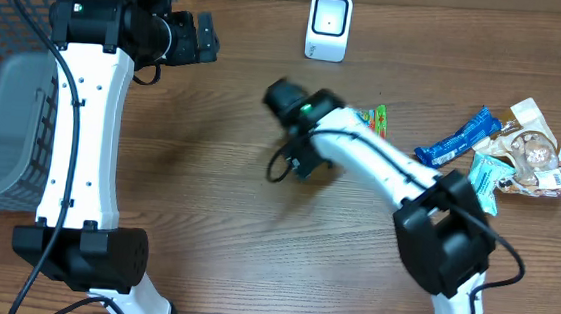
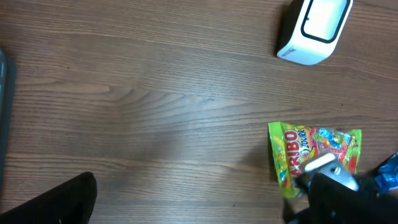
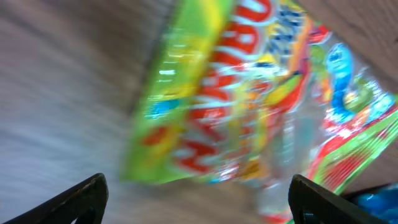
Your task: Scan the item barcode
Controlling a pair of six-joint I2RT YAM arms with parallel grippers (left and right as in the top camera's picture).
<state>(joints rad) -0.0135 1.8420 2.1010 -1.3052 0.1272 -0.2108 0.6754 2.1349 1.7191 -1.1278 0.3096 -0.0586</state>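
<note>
My right gripper shifts over and lowers onto the bag's near edge [image 3: 252,174] next, as that lies below it and to its right in the overhead view.
A green and yellow Haribo gummy bag [image 2: 314,152] lies flat on the wooden table, below the white barcode scanner [image 2: 314,28]. In the overhead view, the bag [image 1: 372,117] is half covered by the right arm, and the scanner [image 1: 329,25] stands at the back. My right gripper [image 3: 199,205] hovers just off the blurred bag [image 3: 249,106], open, with nothing between its fingers. My left gripper [image 1: 202,38] is raised at the back left, open and empty, away from the bag.
A grey mesh basket [image 1: 5,85] stands at the left edge. Several other snack packs, including a blue bar [image 1: 454,141] and a clear packet [image 1: 533,157], lie at the right. The right arm's black wrist [image 2: 336,193] shows in the left wrist view.
</note>
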